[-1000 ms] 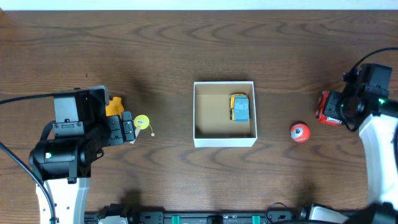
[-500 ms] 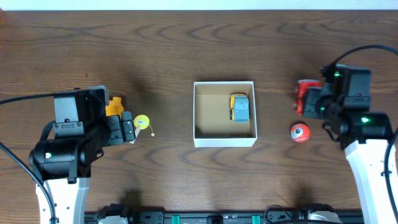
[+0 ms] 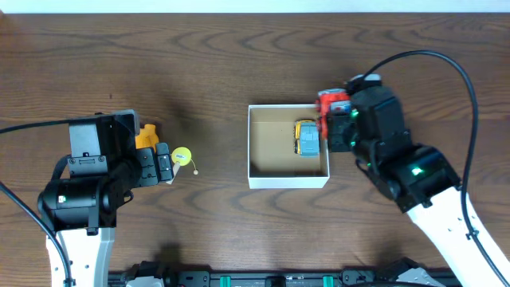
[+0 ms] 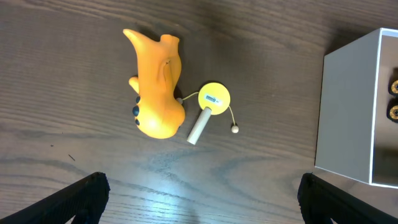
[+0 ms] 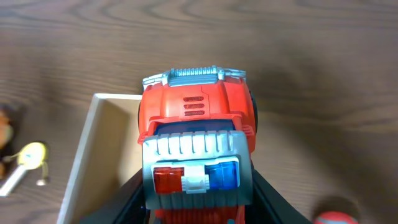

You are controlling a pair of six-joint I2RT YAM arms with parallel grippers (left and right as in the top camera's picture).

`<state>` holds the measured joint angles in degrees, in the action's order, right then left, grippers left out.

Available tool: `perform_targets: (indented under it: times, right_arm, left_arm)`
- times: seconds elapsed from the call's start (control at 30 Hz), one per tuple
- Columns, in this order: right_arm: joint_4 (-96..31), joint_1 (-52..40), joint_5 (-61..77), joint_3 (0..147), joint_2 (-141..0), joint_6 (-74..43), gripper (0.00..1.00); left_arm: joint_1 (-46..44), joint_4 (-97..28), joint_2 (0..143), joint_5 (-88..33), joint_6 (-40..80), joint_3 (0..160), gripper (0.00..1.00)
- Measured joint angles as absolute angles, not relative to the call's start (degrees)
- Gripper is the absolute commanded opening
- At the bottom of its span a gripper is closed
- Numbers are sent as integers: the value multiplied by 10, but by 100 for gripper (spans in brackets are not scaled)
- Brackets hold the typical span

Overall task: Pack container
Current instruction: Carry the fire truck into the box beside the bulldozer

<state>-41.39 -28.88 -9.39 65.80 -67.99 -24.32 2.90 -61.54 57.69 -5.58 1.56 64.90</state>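
Observation:
My right gripper holds the truck and will next move past the toy car, which takes the other half, down into the container's empty half to release it.
The container is a square white box with a tan inside at the table's middle; a yellow and blue toy car lies in its right half. My right gripper is shut on a red toy truck with red and blue roof lights, held above the container's right wall. My left gripper is open and empty above bare wood, left of the container. An orange toy and a yellow tag with a white stick lie beyond its fingers.
The orange toy and yellow tag lie left of the container. A red ball shows at the bottom right edge of the right wrist view; the right arm covers it from overhead. Black equipment lines the front table edge.
My right arm has swung left from the table's right edge with the red truck, reaching the container's right wall. It now hides the red ball from overhead. The left arm has not moved.

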Motion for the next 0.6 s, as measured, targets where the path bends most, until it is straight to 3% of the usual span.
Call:
perform_targets:
  times: [0.6]
  right_arm:
    - [-397,-367,-142,748,-832,-273,1]
  left_arm:
    - [29,-615,577,-56,17,649,98]
